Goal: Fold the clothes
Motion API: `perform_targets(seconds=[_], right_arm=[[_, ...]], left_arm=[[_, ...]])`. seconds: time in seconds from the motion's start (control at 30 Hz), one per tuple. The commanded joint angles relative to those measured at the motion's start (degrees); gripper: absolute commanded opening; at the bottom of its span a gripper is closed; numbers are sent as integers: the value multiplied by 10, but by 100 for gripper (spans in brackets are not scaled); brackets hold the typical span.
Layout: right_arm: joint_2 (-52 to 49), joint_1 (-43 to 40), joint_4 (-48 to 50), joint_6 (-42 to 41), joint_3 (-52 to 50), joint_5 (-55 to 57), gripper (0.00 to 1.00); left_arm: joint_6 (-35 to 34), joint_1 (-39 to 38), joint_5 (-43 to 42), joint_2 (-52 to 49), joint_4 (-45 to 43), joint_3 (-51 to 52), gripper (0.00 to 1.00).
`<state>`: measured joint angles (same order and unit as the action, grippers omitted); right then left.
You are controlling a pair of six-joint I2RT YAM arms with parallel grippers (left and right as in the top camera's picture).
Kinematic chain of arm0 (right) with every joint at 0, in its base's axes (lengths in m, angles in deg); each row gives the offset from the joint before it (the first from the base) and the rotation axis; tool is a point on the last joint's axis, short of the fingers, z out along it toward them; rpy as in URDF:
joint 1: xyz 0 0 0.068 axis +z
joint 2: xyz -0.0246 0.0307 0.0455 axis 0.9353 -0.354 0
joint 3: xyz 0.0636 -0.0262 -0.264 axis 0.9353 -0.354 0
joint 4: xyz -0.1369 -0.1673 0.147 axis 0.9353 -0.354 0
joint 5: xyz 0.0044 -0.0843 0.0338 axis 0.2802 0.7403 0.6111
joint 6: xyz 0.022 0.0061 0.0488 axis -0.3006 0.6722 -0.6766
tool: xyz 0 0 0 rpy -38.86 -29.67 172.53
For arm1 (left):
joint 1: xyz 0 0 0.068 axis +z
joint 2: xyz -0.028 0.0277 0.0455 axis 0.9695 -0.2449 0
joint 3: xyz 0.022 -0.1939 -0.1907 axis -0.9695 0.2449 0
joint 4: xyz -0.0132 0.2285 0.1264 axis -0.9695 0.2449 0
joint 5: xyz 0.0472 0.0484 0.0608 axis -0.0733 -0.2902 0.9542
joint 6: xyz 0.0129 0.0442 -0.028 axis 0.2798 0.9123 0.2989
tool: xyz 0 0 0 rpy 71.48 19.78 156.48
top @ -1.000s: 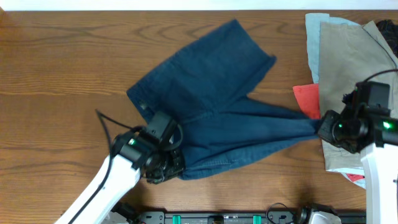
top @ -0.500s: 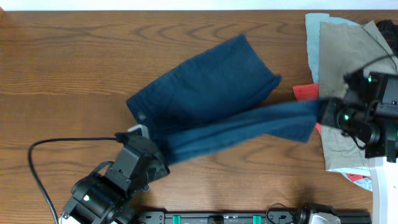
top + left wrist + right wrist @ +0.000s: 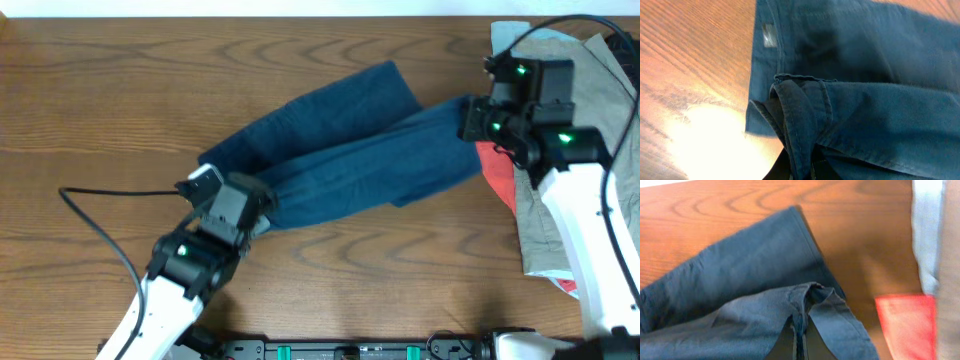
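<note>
The lower layer still shows outward of the held end of the waistband, so my left gripper should next move outward and down toward that layer's far edge (image 3: 229, 146) (image 3: 790, 30) and let go.
The dark navy shorts (image 3: 345, 150) lie across the middle of the table, one leg folded over the other. My left gripper (image 3: 262, 203) is shut on the waistband end of the shorts (image 3: 805, 130), its fingers pinching a fold of cloth at the bottom of the left wrist view (image 3: 802, 170). My right gripper (image 3: 472, 120) is shut on the hem of the upper leg (image 3: 805, 300), held just above the lower leg (image 3: 755, 250).
A pile of garments sits at the right edge: a tan one (image 3: 565, 100), a light blue one (image 3: 503, 60) and a red one (image 3: 497, 165), which also shows in the right wrist view (image 3: 905, 325). Bare wood table (image 3: 100, 100) lies to the left and front.
Both grippers have carried the near leg of the shorts away from me, over the far leg. The right gripper moved up and left; the left gripper moved up a little.
</note>
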<state>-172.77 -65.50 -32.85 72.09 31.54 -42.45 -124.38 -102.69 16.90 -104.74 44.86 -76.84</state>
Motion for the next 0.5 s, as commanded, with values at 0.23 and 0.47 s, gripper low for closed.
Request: perform_targets(seconds=[0.23, 0.47], right_arm=[[-82, 34, 195, 2, 14, 47, 1], [-173, 69, 335, 2, 14, 47, 1]], left_arm=[[-16, 132, 28, -103, -121, -4, 6], [-15, 168, 28, -186, -197, -4, 7]])
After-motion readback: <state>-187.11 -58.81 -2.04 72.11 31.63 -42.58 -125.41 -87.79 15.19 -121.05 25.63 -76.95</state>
